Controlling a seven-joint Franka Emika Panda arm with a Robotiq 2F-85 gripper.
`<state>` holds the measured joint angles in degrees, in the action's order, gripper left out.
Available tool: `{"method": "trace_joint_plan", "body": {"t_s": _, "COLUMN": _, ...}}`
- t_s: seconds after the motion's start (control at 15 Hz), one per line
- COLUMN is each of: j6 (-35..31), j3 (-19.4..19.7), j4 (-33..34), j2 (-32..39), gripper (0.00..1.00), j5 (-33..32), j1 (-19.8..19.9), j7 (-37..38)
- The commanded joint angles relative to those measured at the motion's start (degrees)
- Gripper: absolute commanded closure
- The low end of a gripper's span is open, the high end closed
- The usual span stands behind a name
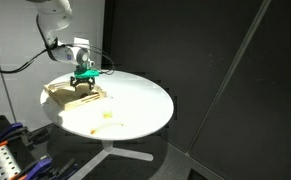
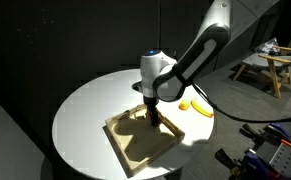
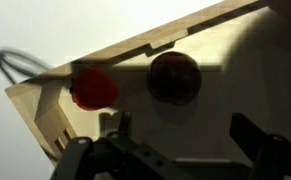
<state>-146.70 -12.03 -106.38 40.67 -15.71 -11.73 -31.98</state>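
The dark red ball (image 3: 174, 78) lies below and just beyond the open fingers, facing their gap, so next my gripper should lower toward the tray's rim to straddle it.
My gripper (image 3: 185, 140) stands open, its two dark fingers apart and nothing between them. It hangs low over a shallow wooden tray (image 3: 215, 45) on a round white table (image 1: 145, 100). In the wrist view two round red things lie in the tray just beyond the fingertips. One is bright red (image 3: 93, 87). The other is darker, in shadow (image 3: 174, 77), and is nearest the gap between the fingers. In both exterior views the gripper (image 1: 85, 82) (image 2: 153, 118) points down into the tray (image 1: 70, 95) (image 2: 135, 148) and hides the red things.
A yellow banana-like thing (image 1: 107, 116) (image 2: 195, 106) lies on the table beside the tray. A wooden chair (image 2: 270, 62) is behind the table, dark curtains surround it, and equipment (image 1: 0, 150) sits on the floor beside it.
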Motion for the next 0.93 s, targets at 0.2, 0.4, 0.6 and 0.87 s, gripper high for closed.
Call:
{"method": "trace_joint_plan", "body": {"t_s": 0.2, "j6": -0.71, "j3": 0.07, "j4": 0.51, "j2": 0.65, "gripper": 0.0, "j5": -1.55, "j1": 1.01, "j7": -0.84}}
{"method": "trace_joint_plan", "body": {"t_s": 0.4, "j6": -0.65, "j3": 0.21, "j4": 0.45, "j2": 0.86, "gripper": 0.0, "j5": -1.59, "j1": 1.06, "j7": -0.78}}
{"method": "trace_joint_plan", "body": {"t_s": 0.6, "j6": -0.62, "j3": 0.33, "j4": 0.4, "j2": 1.08, "gripper": 0.0, "j5": -1.61, "j1": 1.04, "j7": -0.72}}
{"method": "trace_joint_plan", "body": {"t_s": 0.87, "j6": -0.53, "j3": 0.38, "j4": 0.32, "j2": 1.47, "gripper": 0.0, "j5": -1.6, "j1": 1.06, "j7": -0.65}}
